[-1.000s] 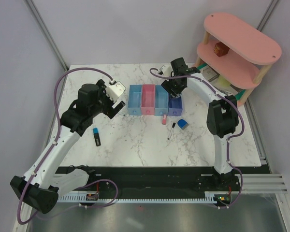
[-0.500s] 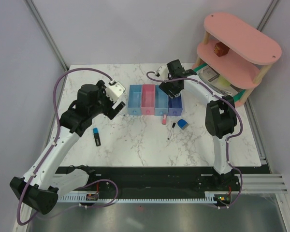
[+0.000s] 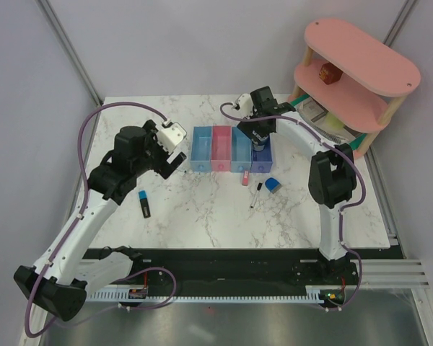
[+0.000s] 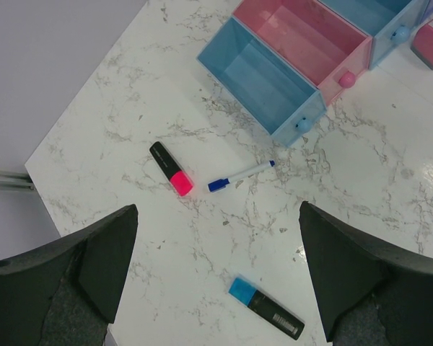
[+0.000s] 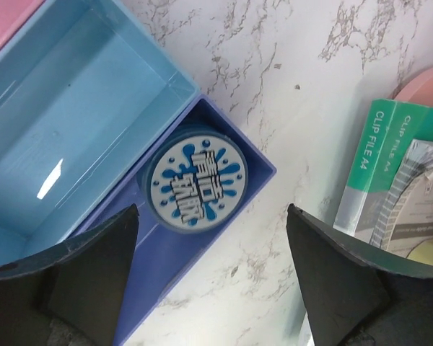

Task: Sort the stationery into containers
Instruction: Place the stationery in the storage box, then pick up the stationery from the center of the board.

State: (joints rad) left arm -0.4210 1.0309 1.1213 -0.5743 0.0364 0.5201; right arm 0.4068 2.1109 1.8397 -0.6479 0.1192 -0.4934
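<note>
I will next move my right gripper back past the bins' near edge and down over the pink eraser [image 3: 244, 180], because the round tub is lying free in the violet-blue bin.
The four joined bins stand mid-table: light blue [image 3: 202, 149], pink [image 3: 221, 149], blue [image 3: 240, 149], violet-blue [image 3: 262, 157]. My right gripper [image 3: 258, 138] hovers open over the far end of the violet-blue bin [image 5: 166, 288]; the round blue-white tub lies inside it, free of the fingers. My left gripper [image 3: 172, 160] is open and empty above the table left of the bins. Below it lie a pink highlighter [image 4: 171, 169], a thin blue pen [image 4: 240, 175] and a blue highlighter [image 4: 265, 308]. A pink eraser [image 3: 244, 180], a pen [image 3: 256, 193] and a blue cube [image 3: 273, 185] lie in front of the bins.
A pink two-tier shelf [image 3: 361, 65] stands at the back right with a small brown block [image 3: 329, 73] on its lower tier. A green clip-file pack [image 5: 375, 166] sits under it, close to my right gripper. The thin blue pen is near the pink highlighter.
My right gripper shifted slightly, staying over the violet-blue bin. My left arm has stayed still.
</note>
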